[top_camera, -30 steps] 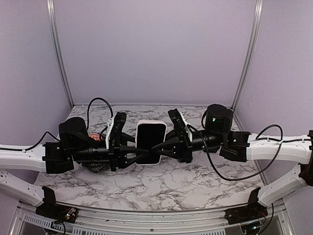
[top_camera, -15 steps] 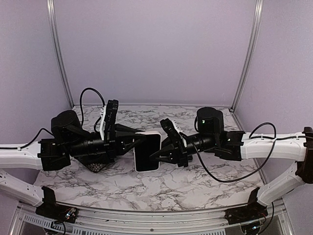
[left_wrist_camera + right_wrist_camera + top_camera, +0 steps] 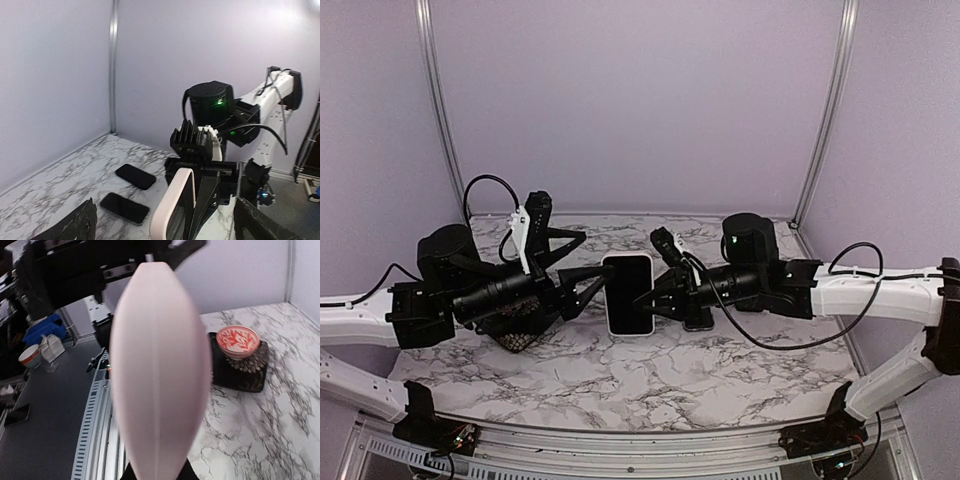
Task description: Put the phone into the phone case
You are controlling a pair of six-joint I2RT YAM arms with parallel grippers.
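The phone's dark screen fills the white case (image 3: 630, 293), so my right gripper will next move down to the bare marble below, beside the dark phones, and let go of the white case's long edge.
The white phone case (image 3: 630, 293) hangs above the table's middle, and the phone's dark screen fills its face. My right gripper (image 3: 656, 300) is shut on the case's right edge. In the right wrist view the case's pale edge (image 3: 157, 380) fills the centre and hides the fingers, except for dark tips at the bottom. Left of the case, my left gripper (image 3: 582, 266) stands open, its fingers spread wide and off the case. The left wrist view shows the case's rim (image 3: 172, 207) between the two fingertips (image 3: 75, 225).
Two dark phones (image 3: 136, 176) (image 3: 124, 207) lie flat on the marble table (image 3: 650, 380) beyond the case. A red and white bowl (image 3: 237, 340) sits on a dark mat (image 3: 240, 372) under the left arm. Walls close in the back and sides.
My left gripper, shut at the case's left edge half a second ago, has opened wide and drawn back left. The right gripper still holds the case, now slightly lower.
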